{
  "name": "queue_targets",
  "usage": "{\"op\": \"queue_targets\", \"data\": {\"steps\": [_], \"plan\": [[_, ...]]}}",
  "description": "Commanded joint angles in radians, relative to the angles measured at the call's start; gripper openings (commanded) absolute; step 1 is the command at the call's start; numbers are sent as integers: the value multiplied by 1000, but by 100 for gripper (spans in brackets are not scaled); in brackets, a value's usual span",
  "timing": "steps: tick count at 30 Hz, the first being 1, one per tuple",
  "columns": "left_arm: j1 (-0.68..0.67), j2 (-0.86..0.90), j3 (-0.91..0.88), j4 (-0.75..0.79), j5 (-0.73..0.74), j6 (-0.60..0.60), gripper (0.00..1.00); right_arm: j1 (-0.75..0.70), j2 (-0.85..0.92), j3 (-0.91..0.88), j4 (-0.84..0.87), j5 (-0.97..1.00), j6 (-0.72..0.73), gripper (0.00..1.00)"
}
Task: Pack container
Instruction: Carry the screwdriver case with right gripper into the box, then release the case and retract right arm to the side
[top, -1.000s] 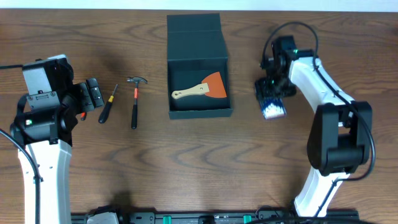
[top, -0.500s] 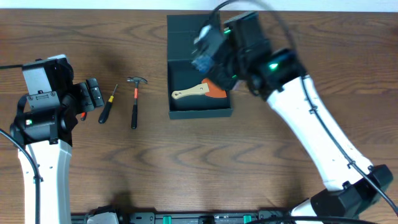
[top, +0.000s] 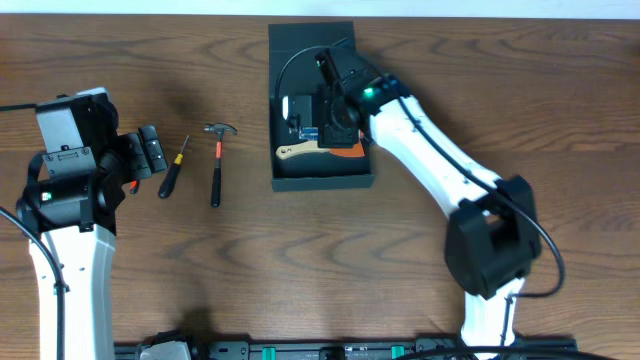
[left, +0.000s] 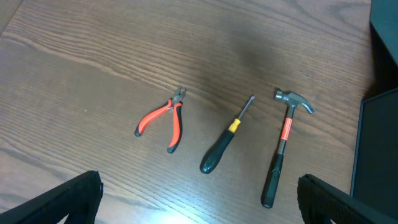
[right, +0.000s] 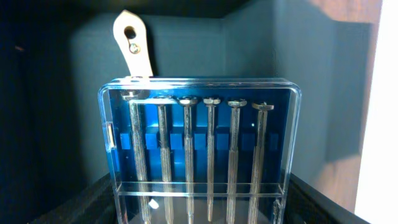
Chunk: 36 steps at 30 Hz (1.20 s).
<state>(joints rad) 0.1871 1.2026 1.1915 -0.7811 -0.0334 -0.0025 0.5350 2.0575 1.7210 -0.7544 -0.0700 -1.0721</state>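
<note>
The right gripper needs to go down next until the clear blue case rests across the wooden handle, because the case is still hanging above the scraper inside the open container (top: 320, 180).
The dark teal-black container (top: 320, 180) stands open at the table's back middle, flap lid (top: 310, 38) folded back. Inside lies an orange scraper with a wooden handle (top: 300, 150). My right gripper (top: 310, 122) is inside the container, shut on a clear blue case of small screwdrivers (right: 199, 149), held above the scraper handle (right: 134, 46). My left gripper (left: 199, 208) is open and empty at the table's left, above red pliers (left: 163, 118), a black-handled screwdriver (left: 225, 140) and a hammer (left: 283, 143).
In the overhead view the screwdriver (top: 174, 167) and hammer (top: 217, 160) lie left of the container; the pliers are hidden under my left arm (top: 70, 170). The container's wall (left: 379, 143) shows at the right edge of the left wrist view.
My right arm carried the blue screwdriver case from the table right of the container over its rim and down inside. The left arm has not moved.
</note>
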Motion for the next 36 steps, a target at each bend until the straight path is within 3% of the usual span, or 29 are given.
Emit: {"op": "queue_targets", "data": {"steps": [1,4,9,11,15,17,19,23,26,29,36], "plan": [[4,4,19,0,-12,6,98,7,51,3,40,-26,-81,1],[4,4,19,0,-12,6,98,10,90,3,63,-40,-81,4],[4,4,19,0,-12,6,98,9,137,3,74,-80,-76,17],[4,4,19,0,-12,6,98,10,142,3,79,-80,-37,31],[4,4,19,0,-12,6,98,15,126,18,88,-48,97,46],[4,4,19,0,-12,6,98,17,95,37,70,-35,195,67],[4,4,19,0,-12,6,98,18,54,57,43,-35,266,82],[4,4,19,0,-12,6,98,19,-37,71,2,-36,322,99],[4,4,19,0,-12,6,99,19,-85,71,-7,-36,336,99],[4,4,19,0,20,-8,98,20,-136,71,-56,-24,340,88],[4,8,19,-57,258,-73,98,-79,-323,71,-135,304,588,91]]}}
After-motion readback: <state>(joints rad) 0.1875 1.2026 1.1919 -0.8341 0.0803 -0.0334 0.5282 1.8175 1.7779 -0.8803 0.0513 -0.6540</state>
